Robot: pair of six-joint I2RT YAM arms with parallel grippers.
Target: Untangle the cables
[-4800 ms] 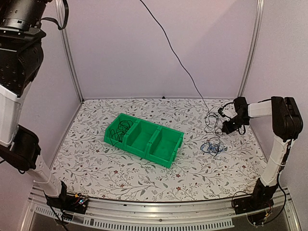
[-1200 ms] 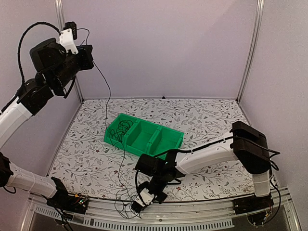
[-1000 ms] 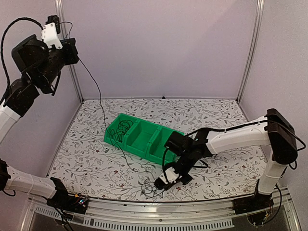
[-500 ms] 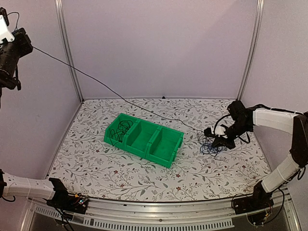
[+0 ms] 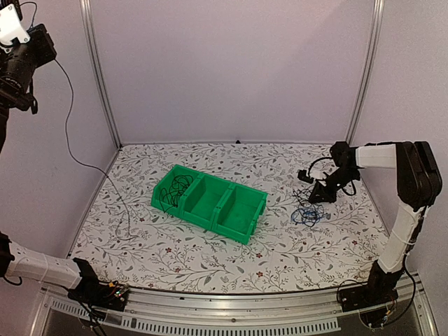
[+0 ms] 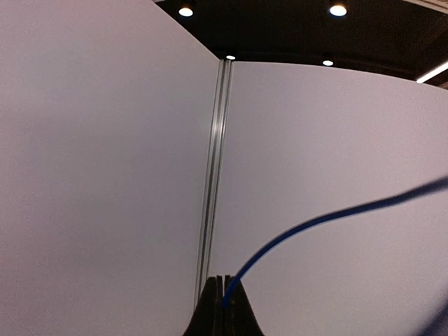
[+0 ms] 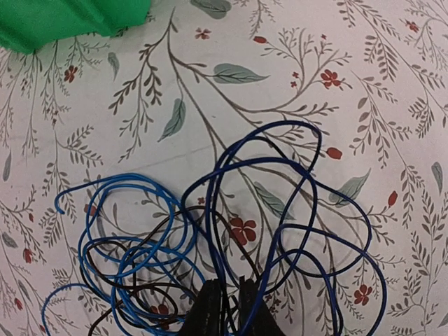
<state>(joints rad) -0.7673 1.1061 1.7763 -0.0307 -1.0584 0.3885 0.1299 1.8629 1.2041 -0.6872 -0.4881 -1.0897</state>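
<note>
I will next lift my right gripper over the green bin and toward the blue cable, which is hanging slack from my raised left gripper.
The tangle of cables (image 5: 306,212), thin blue and black wires, lies on the flowered table right of the green bin. My right gripper (image 5: 313,196) is down at the tangle's far edge. In the right wrist view its jaws (image 7: 231,297) stand slightly apart, with dark blue and black strands (image 7: 241,231) running through the gap. Light blue loops (image 7: 126,231) lie to their left. My left gripper (image 5: 43,43) is raised high at the top left, shut on one blue cable (image 6: 315,220). That cable (image 5: 67,119) hangs slack down to the table's left side.
A green three-compartment bin (image 5: 241,234) sits mid-table, and its corner shows in the right wrist view (image 7: 70,21). Loose black cables (image 5: 173,190) fill its left compartment. Pale walls and metal posts (image 5: 98,77) enclose the table.
Half a second ago the left gripper's cable ran taut across to the tangle; now it hangs slack at the left. The right jaws have parted a little and shifted slightly back.
</note>
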